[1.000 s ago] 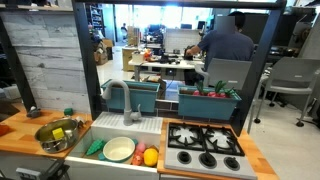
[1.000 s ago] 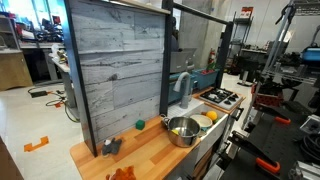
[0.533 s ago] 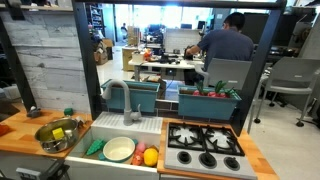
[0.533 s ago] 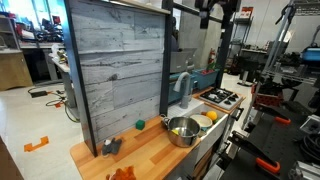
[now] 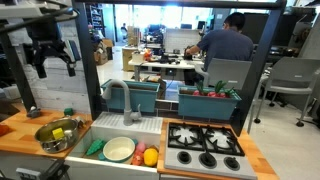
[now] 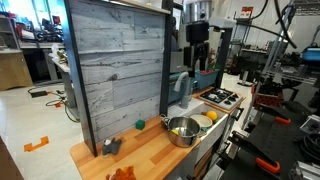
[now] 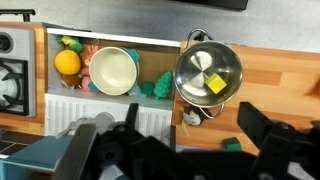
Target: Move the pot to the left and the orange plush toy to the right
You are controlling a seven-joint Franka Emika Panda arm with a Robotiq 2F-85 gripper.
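My open gripper needs to go down next from high above the counter onto the pot's near rim by the sink (image 7: 177,82), because that thin edge is clear of the yellow block.
The shiny silver pot (image 5: 57,133) stands on the wooden counter beside the sink, with a yellow block inside; it also shows in the other exterior view (image 6: 182,129) and the wrist view (image 7: 208,72). The orange plush toy (image 6: 122,174) lies at the far end of the counter from the sink, and shows as an orange lump at the frame's edge (image 5: 6,127); a bit of it shows at the right edge of the wrist view. My gripper (image 5: 56,68) hangs open and empty high above the counter and pot, as in the other exterior view (image 6: 197,66). In the wrist view it (image 7: 190,125) looks straight down, jaws wide apart.
The sink (image 5: 100,125) holds a cream pot with teal handles (image 7: 113,71), an orange fruit (image 7: 67,62) and green toy food (image 7: 160,85). A small white-grey toy (image 7: 190,117) and a green block (image 7: 232,144) lie by the silver pot. A faucet (image 5: 125,95), stove (image 5: 205,140) and grey back wall (image 6: 115,70) surround it.
The gripper has come down and across into both exterior views, from the top edge to above the counter. The pot and the toy have not moved.
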